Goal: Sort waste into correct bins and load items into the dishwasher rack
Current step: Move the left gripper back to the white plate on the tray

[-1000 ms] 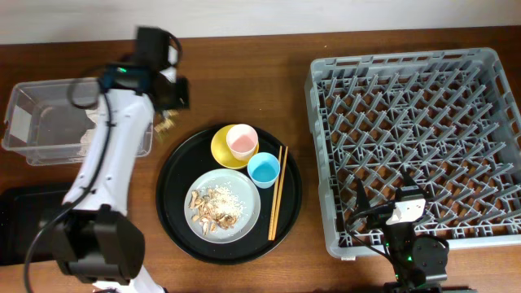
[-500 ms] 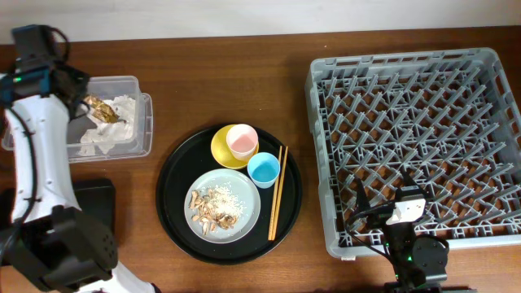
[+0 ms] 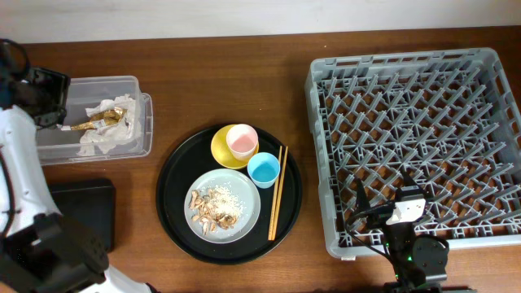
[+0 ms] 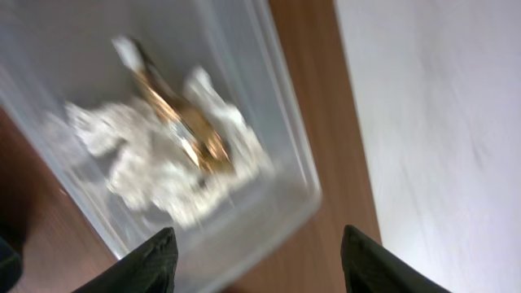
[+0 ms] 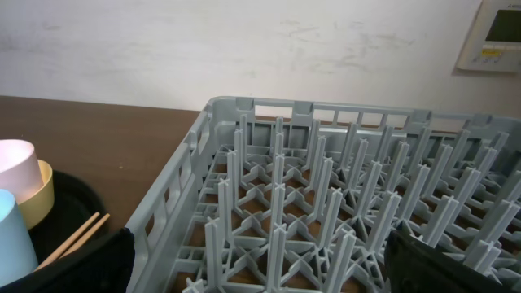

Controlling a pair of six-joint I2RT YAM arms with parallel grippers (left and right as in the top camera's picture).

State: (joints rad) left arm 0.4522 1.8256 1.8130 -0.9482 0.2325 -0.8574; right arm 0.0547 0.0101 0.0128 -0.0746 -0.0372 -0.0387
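The robot's left gripper will swing to its right in the overhead view and down, because the plate's scrap-free rim by the chopsticks is that way.
Crumpled white paper point(image 3: 98, 138) and a gold foil wrapper point(image 3: 102, 116) lie in the clear tub point(image 3: 134, 122) at the far left. My left gripper point(image 3: 55, 106) hangs over the tub's left end, open and holding nothing. In the left wrist view the wrapper point(image 4: 183, 130) sits on the paper point(image 4: 151, 175) above the spread fingers point(image 4: 155, 264). The grey plate point(image 3: 244, 213) with rice and scraps, yellow dish point(image 3: 220, 149), pink cup point(image 3: 242, 140), blue cup point(image 3: 263, 169) and chopsticks point(image 3: 278, 191) rest on the round black tray. My right gripper point(image 3: 381, 191) stands open over the dishwasher rack's point(image 3: 415, 73) front edge.
The shallow black tray point(image 3: 81, 212) lies at the front left, beside my left arm's base. The round black serving tray point(image 3: 175, 203) sits mid-table between tub and rack. In the right wrist view, rack pegs point(image 5: 277, 187) rise directly ahead, with cups and chopsticks point(image 5: 77, 236) at the left.
My left arm swung left from beside the serving tray to the tub and its gripper opened. The gold wrapper it carried now lies in the tub. The right arm stayed still.
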